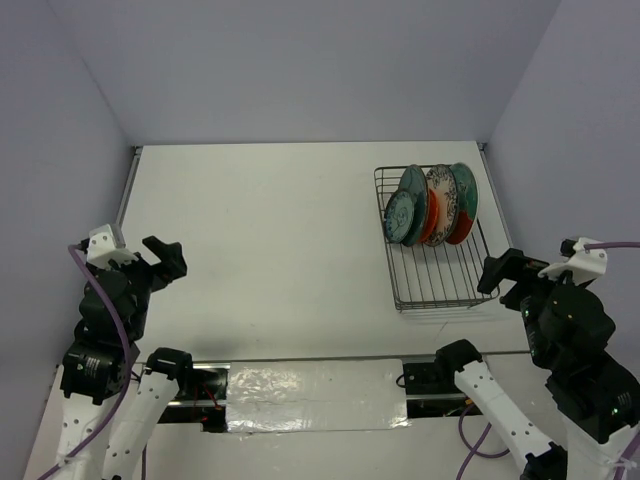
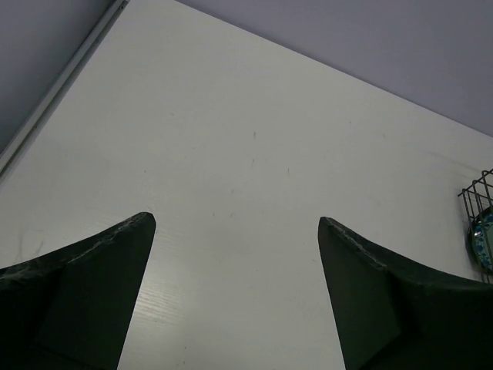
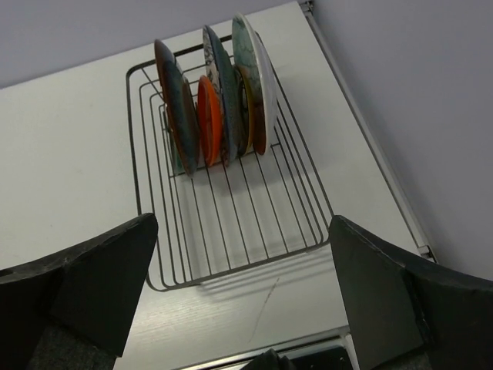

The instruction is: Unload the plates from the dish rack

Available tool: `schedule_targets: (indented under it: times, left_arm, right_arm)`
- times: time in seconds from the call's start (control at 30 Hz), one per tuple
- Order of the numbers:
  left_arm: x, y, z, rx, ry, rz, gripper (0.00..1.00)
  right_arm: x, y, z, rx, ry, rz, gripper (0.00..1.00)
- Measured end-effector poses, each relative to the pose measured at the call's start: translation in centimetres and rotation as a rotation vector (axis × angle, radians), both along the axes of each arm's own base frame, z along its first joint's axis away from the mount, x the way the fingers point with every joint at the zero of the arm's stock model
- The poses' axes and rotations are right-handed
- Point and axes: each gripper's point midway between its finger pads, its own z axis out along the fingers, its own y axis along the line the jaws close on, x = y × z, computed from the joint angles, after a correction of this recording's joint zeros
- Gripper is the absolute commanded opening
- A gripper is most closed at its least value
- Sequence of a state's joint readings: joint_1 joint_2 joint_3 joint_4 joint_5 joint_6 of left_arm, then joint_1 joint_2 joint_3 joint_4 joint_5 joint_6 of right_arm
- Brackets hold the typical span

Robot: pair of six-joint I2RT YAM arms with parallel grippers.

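The teal-red end plate stands outward of the robot's right gripper and below it, so the gripper will move outward and down onto the plate's rim next.
The dark wire dish rack [image 1: 436,276] stands at the right of the table. Several plates [image 1: 432,204] stand upright in a row at its far end: a small teal one [image 1: 400,217] in front, then larger teal, red-mottled and white floral ones. The right wrist view shows the rack [image 3: 231,223] with the plates [image 3: 219,108] on edge, an orange one [image 3: 209,119] among them. My right gripper [image 1: 497,275] [image 3: 243,221] is open and empty at the rack's near end. My left gripper [image 1: 172,258] [image 2: 235,223] is open and empty, far left over bare table.
The near half of the rack holds nothing. A raised table edge [image 1: 128,185] runs along the left and another [image 3: 362,131] along the right beside the rack. Grey walls close the back and sides. The rack's corner [image 2: 479,189] shows at the left wrist view's right edge.
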State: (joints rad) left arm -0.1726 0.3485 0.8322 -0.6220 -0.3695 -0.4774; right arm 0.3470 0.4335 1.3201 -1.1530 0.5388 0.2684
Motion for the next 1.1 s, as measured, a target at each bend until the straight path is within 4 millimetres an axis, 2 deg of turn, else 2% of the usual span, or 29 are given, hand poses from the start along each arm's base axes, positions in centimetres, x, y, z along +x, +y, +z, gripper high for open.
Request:
schedule_targets:
  times: [0.3,0.6,0.7,0.8,0.93,1.03,1.1]
  left_arm:
    - [0.3,-0.4,-0.3,0.0,0.017,-0.018,0.99]
    - [0.6,-0.7,-0.7,0.0,0.036,-0.035,0.99]
    - [0.6,-0.7,-0.7,0.0,0.036,-0.035,1.0]
    - [0.7,-0.7,-0.8,0.001,0.041,-0.035,0.99]
    - [1.1,-0.8,-1.2,0.004,0.064,-0.035,1.0]
    - [1.2,-0.8,-1.4,0.005,0.072,-0.035,0.99]
    - [1.2,-0.8,-1.4,0.006,0.073,-0.034,1.0]
  right_arm:
    - [2.4,2.1,-3.5,-0.025,0.106,0.076,1.0]
    - [6.9,5.6,-4.0,-0.045,0.245,0.182,1.0]
    - [7.6,6.0,-3.6,-0.046,0.231,0.199,1.0]
    - [7.6,5.4,-2.7,-0.075,0.204,0.179,1.0]
    - [7.9,3.7,0.7,-0.116,0.119,0.103,1.0]
    - [9.7,3.3,2.9,-0.174,0.111,0.067,0.99]
    - [12.3,3.4,3.3,-0.237,0.141,0.043,0.99]
